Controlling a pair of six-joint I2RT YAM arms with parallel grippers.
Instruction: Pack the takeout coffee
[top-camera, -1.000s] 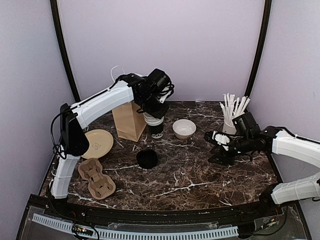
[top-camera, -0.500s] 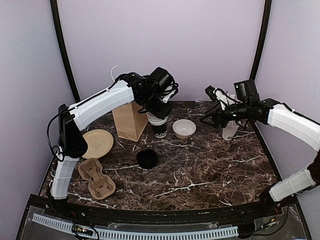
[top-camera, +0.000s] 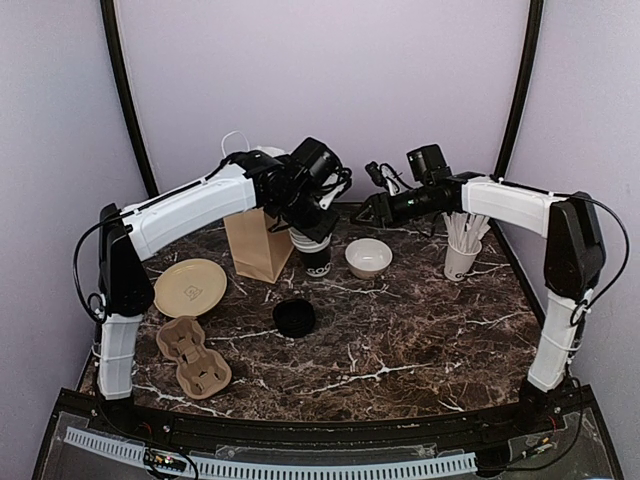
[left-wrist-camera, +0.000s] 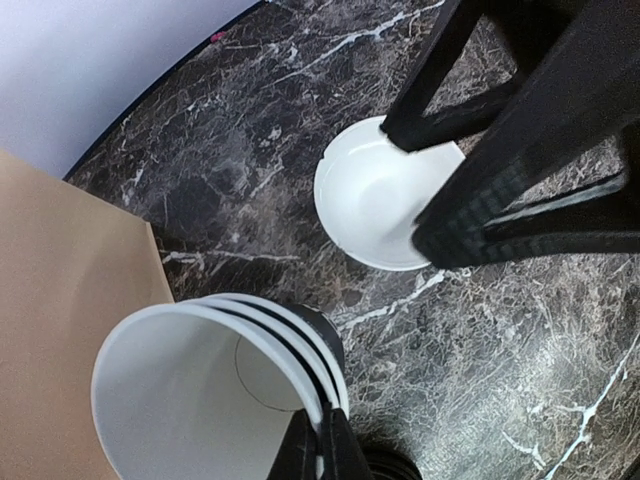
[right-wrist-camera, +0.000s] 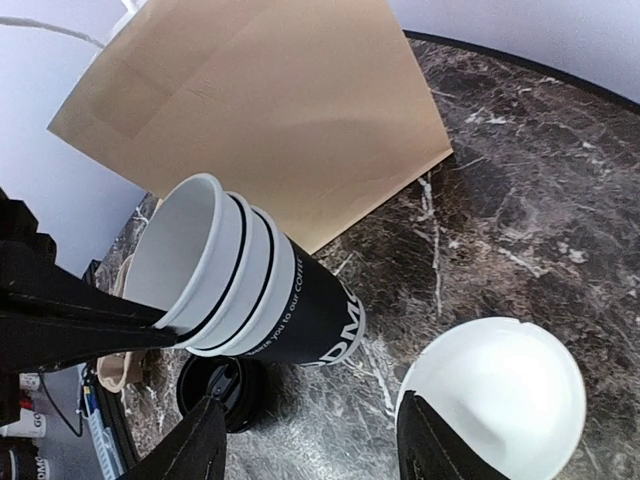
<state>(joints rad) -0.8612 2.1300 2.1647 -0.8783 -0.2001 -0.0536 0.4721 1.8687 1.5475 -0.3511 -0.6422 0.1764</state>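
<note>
The left gripper draws back and down next to release its cup on the bare tabletop (top-camera: 357, 347) (left-wrist-camera: 545, 410) beside the lid, since that lies below it, nearer my base.
A tilted stack of three nested black coffee cups (top-camera: 316, 256) with white insides leans in front of the brown paper bag (top-camera: 257, 243). My left gripper (top-camera: 309, 231) is shut on the top cup's rim; in the left wrist view its tips (left-wrist-camera: 322, 436) pinch the white rim of the cups (left-wrist-camera: 190, 400). My right gripper (top-camera: 372, 196) hangs open just right of the stack, above the bowl, holding nothing. From the right wrist, the cups (right-wrist-camera: 300, 305) lie between and beyond its spread jaws (right-wrist-camera: 315, 445). A stack of black lids stands on the table.
A low white bowl (top-camera: 368, 258) sits right of the cups, and a white cup of wrapped straws (top-camera: 460, 258) stands at back right. At the left lie a tan plate (top-camera: 190, 287) and a cardboard cup carrier (top-camera: 193, 356). The lids (right-wrist-camera: 215, 392) are near the cup stack's base.
My right arm has swung from low on the right side of the table up and left to beside the cup stack, its jaws spreading wider. The left gripper with the cups has barely moved.
</note>
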